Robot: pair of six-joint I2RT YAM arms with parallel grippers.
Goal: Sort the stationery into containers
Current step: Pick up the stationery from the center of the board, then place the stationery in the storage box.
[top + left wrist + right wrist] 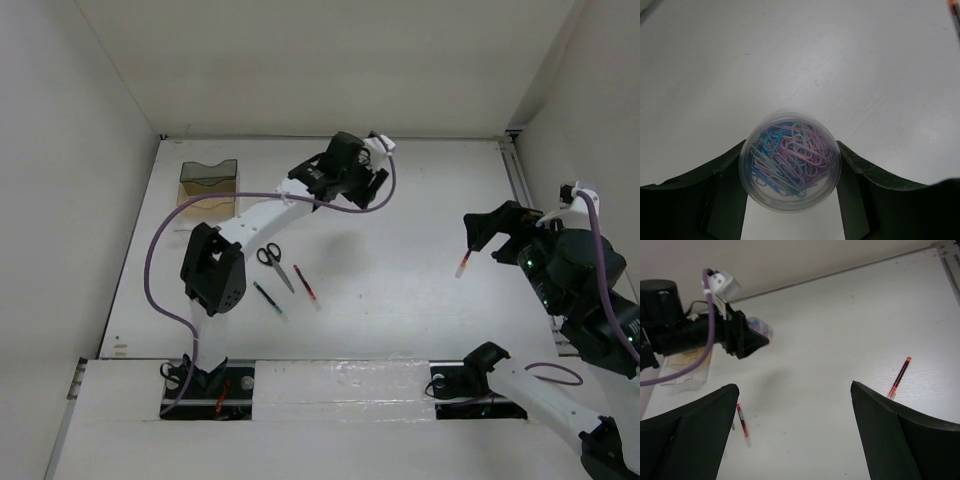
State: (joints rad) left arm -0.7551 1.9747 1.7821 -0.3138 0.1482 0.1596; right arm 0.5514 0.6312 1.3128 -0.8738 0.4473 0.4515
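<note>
My left gripper is holding the cylinder and will next swing down to release it in the clear box's empty far section [209, 173]. That section lies below and to the gripper's left in the top view.
My left gripper [365, 180] is shut on a small clear round cylinder [790, 160] full of pastel paper clips and holds it above the table at the back middle. It also shows in the right wrist view [759, 328]. The clear box [208, 185] with a brownish inside stands at the back left. Black-handled scissors [272, 262], a red pen [306, 285] and a dark pen [268, 298] lie left of centre. A second red pen [464, 262] lies at the right, just beside my right gripper [476, 238], which is open and empty [794, 386].
White walls close the table in at the back and both sides. A rail [517, 175] runs along the right edge. The purple cable [165, 235] loops off the left arm. The left arm's elbow [212, 268] stands beside the scissors.
</note>
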